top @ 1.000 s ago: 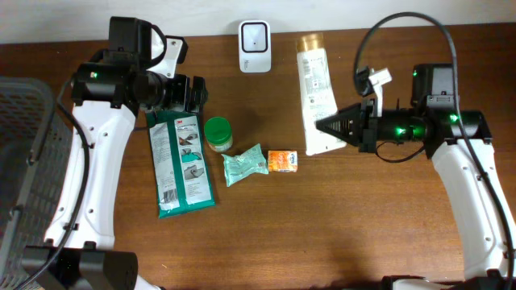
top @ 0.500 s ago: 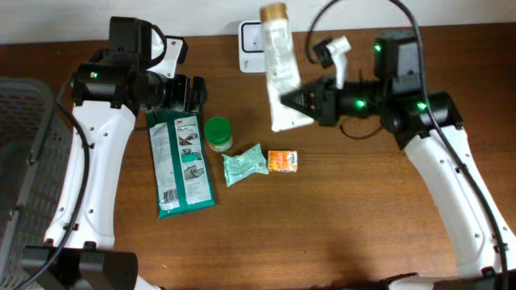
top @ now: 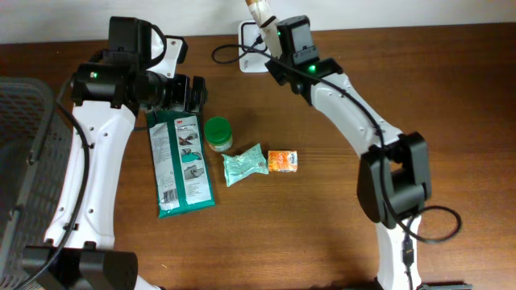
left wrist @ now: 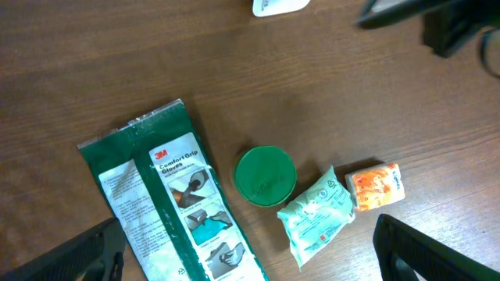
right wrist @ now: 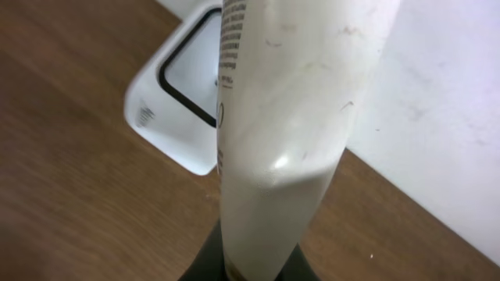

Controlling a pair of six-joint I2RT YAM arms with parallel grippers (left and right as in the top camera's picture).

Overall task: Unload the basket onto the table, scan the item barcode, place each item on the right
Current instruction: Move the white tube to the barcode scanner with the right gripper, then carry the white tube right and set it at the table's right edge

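The tabletop is clear below my right gripper and to its right in the overhead view, so my right gripper needs to swing there next, back and down, and release the tube (right wrist: pixel 289 117).
My right gripper (right wrist: pixel 250 269) is shut on the lower end of a white tube (right wrist: pixel 289 117), holding it upright over the white barcode scanner (right wrist: pixel 183 109) at the table's back edge. In the overhead view only the tube's tan cap end (top: pixel 258 10) shows above the right gripper (top: pixel 272 32), and the scanner (top: pixel 248 40) is partly covered. The left gripper (top: pixel 193 93) hangs open over the top of a green glove pack (top: pixel 182 161), with nothing between its fingers (left wrist: pixel 86 254).
A green-lidded jar (left wrist: pixel 266 176), a mint pouch (left wrist: pixel 316 215) and an orange packet (left wrist: pixel 376 187) lie mid-table beside the green glove pack (left wrist: pixel 172 211). A grey mesh basket (top: pixel 24 161) stands at the left edge. The right arm (top: pixel 355 113) stretches diagonally across the table's right half.
The right arm has swung the tube from the table's right side leftward and back, raising it upright over the scanner. The left arm has stayed still.
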